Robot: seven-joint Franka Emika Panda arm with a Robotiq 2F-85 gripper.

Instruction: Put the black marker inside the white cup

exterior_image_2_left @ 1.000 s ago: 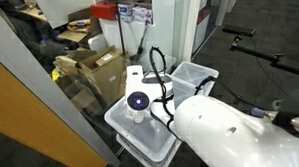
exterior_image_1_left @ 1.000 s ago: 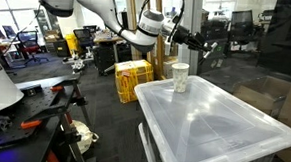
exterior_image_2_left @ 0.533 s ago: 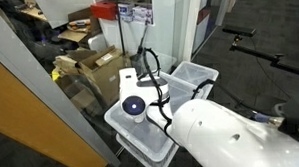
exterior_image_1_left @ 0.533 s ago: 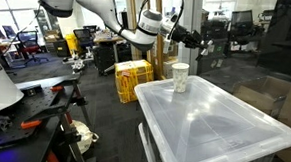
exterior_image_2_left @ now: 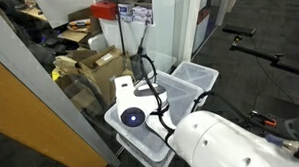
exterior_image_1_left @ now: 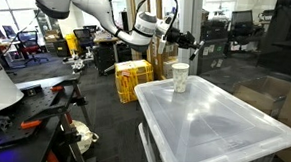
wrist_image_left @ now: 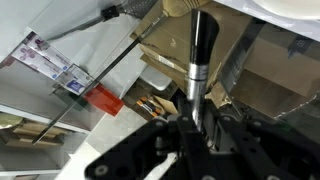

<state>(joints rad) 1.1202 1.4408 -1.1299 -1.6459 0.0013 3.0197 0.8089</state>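
Note:
My gripper shifts to its right in the wrist view, over the white cup's opening (exterior_image_1_left: pixel 181 64) (wrist_image_left: pixel 290 5), next and releases. The opening lies that way, off the marker's dark tip.
The white cup (exterior_image_1_left: pixel 180 78) stands upright on the far corner of a clear plastic bin lid (exterior_image_1_left: pixel 224 120). My gripper (exterior_image_1_left: pixel 186 39) hangs above the cup, slightly to one side, well clear of its rim. It is shut on the black marker (wrist_image_left: pixel 198 70), which sticks out from between the fingers (wrist_image_left: pixel 196 128), dark tip first. In the wrist view a cream rounded edge (wrist_image_left: pixel 180 6) lies just beside the marker's tip. In exterior view 1 the marker is plain to see, sticking out of the gripper above the cup; in exterior view 2 it is hidden behind the arm.
The lidded bin is stacked on other clear bins (exterior_image_2_left: pixel 194 80). A yellow crate (exterior_image_1_left: pixel 131 80) sits on the floor behind the cup. Cardboard boxes (exterior_image_2_left: pixel 94 67) and glass partitions stand nearby. My own white arm (exterior_image_2_left: pixel 227 141) blocks much of an exterior view.
My gripper, still holding the marker, has shifted sideways to a spot more nearly over the cup. The cup has not moved.

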